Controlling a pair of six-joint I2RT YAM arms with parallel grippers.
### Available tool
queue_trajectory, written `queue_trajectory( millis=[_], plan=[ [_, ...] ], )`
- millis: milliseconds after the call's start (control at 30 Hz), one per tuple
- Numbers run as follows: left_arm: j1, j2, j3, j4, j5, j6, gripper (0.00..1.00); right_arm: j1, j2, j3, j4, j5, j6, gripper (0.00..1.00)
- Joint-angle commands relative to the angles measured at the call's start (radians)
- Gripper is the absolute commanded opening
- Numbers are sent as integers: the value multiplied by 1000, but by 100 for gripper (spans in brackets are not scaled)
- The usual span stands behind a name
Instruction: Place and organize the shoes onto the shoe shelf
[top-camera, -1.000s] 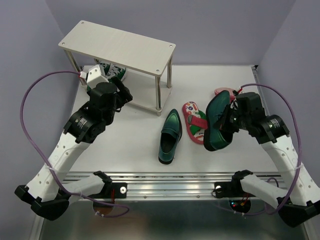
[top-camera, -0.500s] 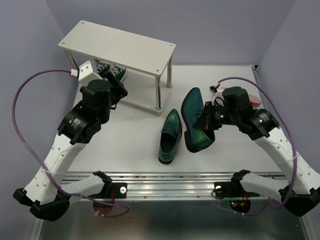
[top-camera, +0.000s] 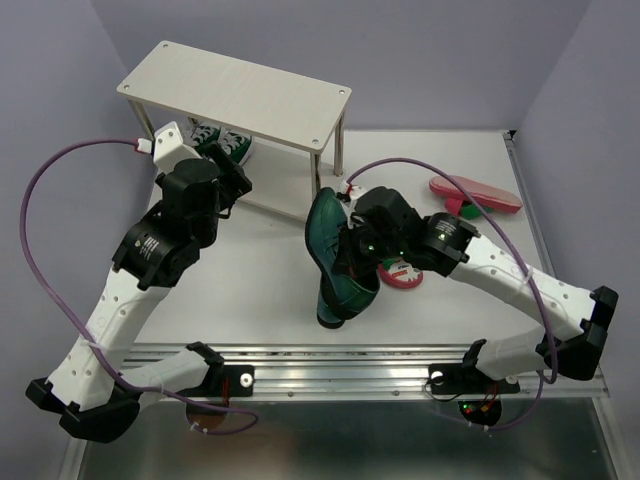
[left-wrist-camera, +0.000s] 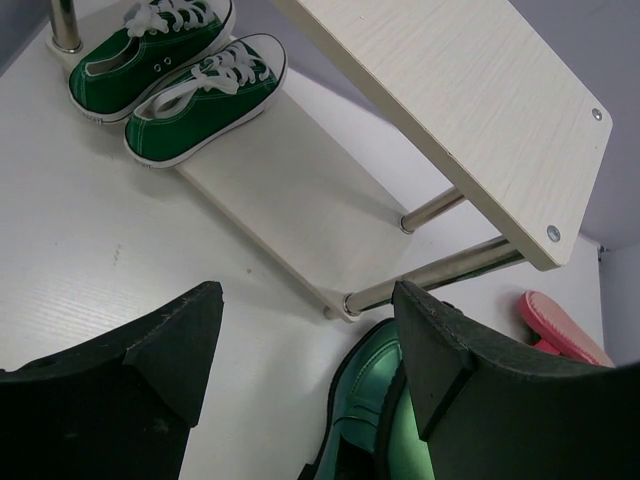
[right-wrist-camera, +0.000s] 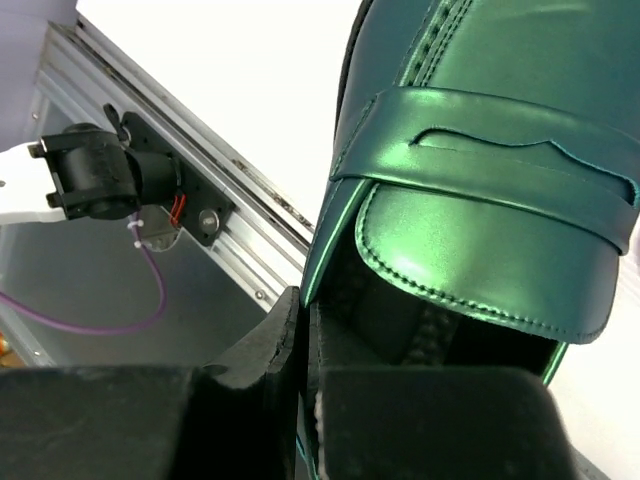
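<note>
I should move my right gripper to the left in the top view and down, and release the loafer beside its mate, since the tabletop is bare there.
The shoe shelf (top-camera: 235, 90) stands at the back left. Two green canvas sneakers (top-camera: 225, 145) sit on its lower board (left-wrist-camera: 290, 210), also in the left wrist view (left-wrist-camera: 205, 95). My right gripper (top-camera: 362, 245) is shut on the side wall of a glossy green loafer (top-camera: 328, 240), holding it tilted above the table by the shelf's front right leg; the wrist view shows it close (right-wrist-camera: 480, 150). The other loafer (top-camera: 330, 315) lies on the table beneath it. One red flip-flop (top-camera: 475, 193) lies at the back right, another (top-camera: 403, 272) is partly hidden under my right arm. My left gripper (top-camera: 228, 185) is open and empty near the sneakers.
The metal rail (top-camera: 330, 365) runs along the table's near edge, also seen in the right wrist view (right-wrist-camera: 180, 130). The shelf's silver legs (top-camera: 318, 195) stand just behind the held loafer. Purple cables loop beside both arms.
My right arm has swung left with the loafer, from the right side to over the other loafer by the shelf leg, uncovering the back right flip-flop. My left arm shifted slightly back and left.
</note>
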Motion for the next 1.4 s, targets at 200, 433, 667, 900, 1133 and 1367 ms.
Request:
queue_trajectory(
  millis=[200,433,667,900,1133,1367],
  plan=[
    [7,-36,52,1,-32,41,80,89,181,241,163,64,-88,1],
    [14,-64,43,-10,-74,49,80,98,324,310,226,81,-96,1],
    [52,-55,0,-22,-39,47,80,107,483,368,278,113,-104,1],
    [274,-58,-106,17,163,92,81,116,614,373,337,185,-113,1],
    [319,-38,-188,19,201,32,81,116,724,373,395,178,-99,15],
    [320,-53,-253,16,191,-22,81,116,605,315,394,216,-87,68]
  ],
)
